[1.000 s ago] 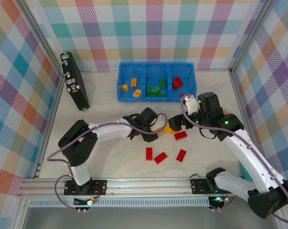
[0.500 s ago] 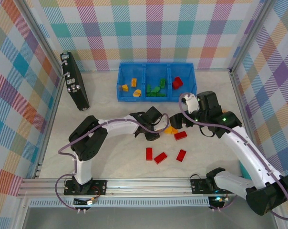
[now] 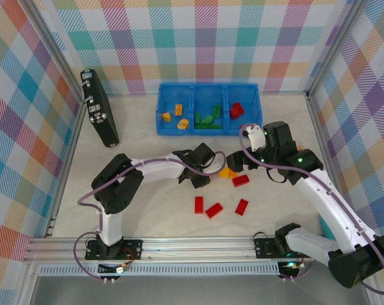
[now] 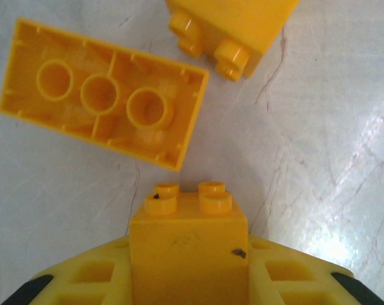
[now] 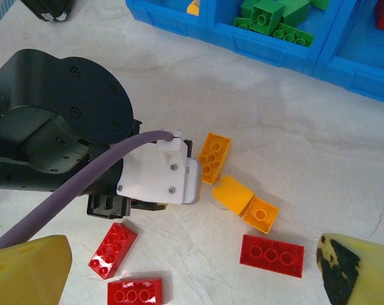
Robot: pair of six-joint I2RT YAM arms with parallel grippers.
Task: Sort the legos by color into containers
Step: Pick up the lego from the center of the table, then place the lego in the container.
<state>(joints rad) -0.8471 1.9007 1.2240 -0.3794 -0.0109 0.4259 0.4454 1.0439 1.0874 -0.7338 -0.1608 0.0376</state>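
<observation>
The small yellow brick goes up in my left gripper next and swings outward over the bin's yellow-orange section (image 3: 174, 114), which lies outward of it, for release among its own color.
My left gripper (image 4: 189, 270) is shut on a small yellow brick (image 4: 189, 222), which sits studs-forward between its yellow fingers (image 4: 84, 276), low over the table. Just ahead lie a long yellow brick (image 4: 103, 101), hollow side up, and another yellow brick (image 4: 233, 28). From above, the left gripper (image 3: 212, 170) is beside the loose yellow legos (image 3: 226, 172). My right gripper (image 3: 234, 163) hovers open close to their right, its fingertips (image 5: 27, 270) spread wide over a red brick (image 5: 271, 255). The blue bin (image 3: 208, 131) holds yellow-orange, green and red bricks in separate compartments.
Three more red bricks (image 3: 213, 210) (image 5: 112, 250) lie near the front of the table, two of them below the left wrist. A black slab-like device (image 3: 100, 109) leans by the left wall. The two wrists are very close together.
The left gripper's fingers have closed on the small yellow brick. The left arm moved slightly down early on; the right arm has barely shifted.
</observation>
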